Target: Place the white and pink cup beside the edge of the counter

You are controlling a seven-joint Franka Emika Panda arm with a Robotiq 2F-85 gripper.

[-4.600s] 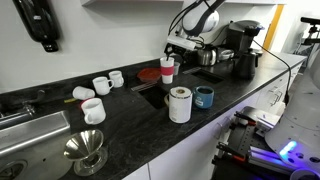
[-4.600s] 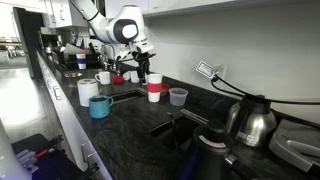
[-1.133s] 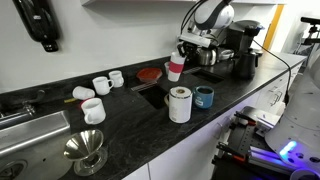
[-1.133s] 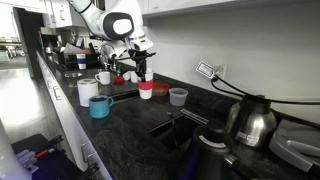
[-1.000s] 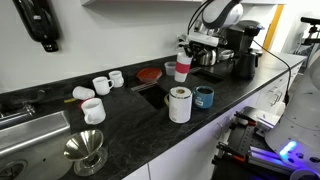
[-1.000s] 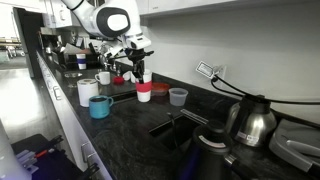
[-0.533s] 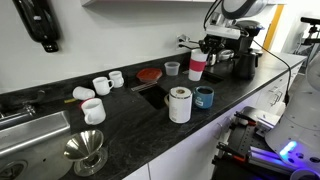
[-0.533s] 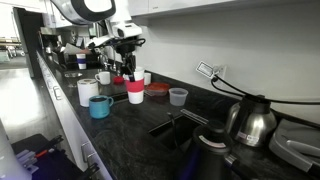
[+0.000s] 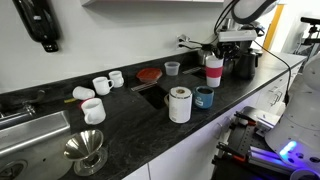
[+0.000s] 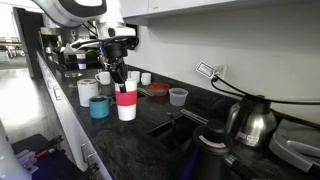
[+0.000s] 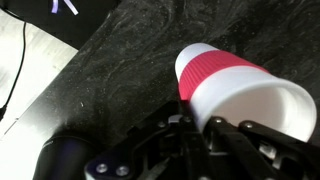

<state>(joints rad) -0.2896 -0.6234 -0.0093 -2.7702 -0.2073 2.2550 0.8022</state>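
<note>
My gripper lowers and draws back to that patch near the counter's edge point(image 10: 113, 131) next, then releases the cup, as the counter beside the blue mug point(image 10: 99, 107) lies bare there.
The white and pink cup point(image 9: 213, 73) hangs upright in my gripper point(image 9: 217, 52), which is shut on its white rim. It is over the black speckled counter point(image 9: 150, 125), just behind the blue mug point(image 9: 204, 97) and near the front edge. In an exterior view the cup point(image 10: 126, 103) stands beside the blue mug point(image 10: 99, 107), with the gripper point(image 10: 120, 81) above it. I cannot tell whether its base touches the stone. The wrist view shows the cup point(image 11: 235, 92) lying across my gripper point(image 11: 205, 128), with the counter's edge and the floor at upper left.
A tall white cylinder point(image 9: 180, 104) stands by the blue mug. Behind are a red plate point(image 9: 149, 74), a small clear cup point(image 9: 172, 68), white mugs point(image 9: 101, 85) and a coffee machine point(image 9: 243, 48). A steel funnel point(image 9: 85, 150) and sink point(image 9: 20, 128) lie farther along. A kettle point(image 10: 250, 120) stands there too.
The gripper has carried the cup from the back of the counter, near the red plate, toward the front edge beside the blue mug. The grip was open at first, then shut on the cup.
</note>
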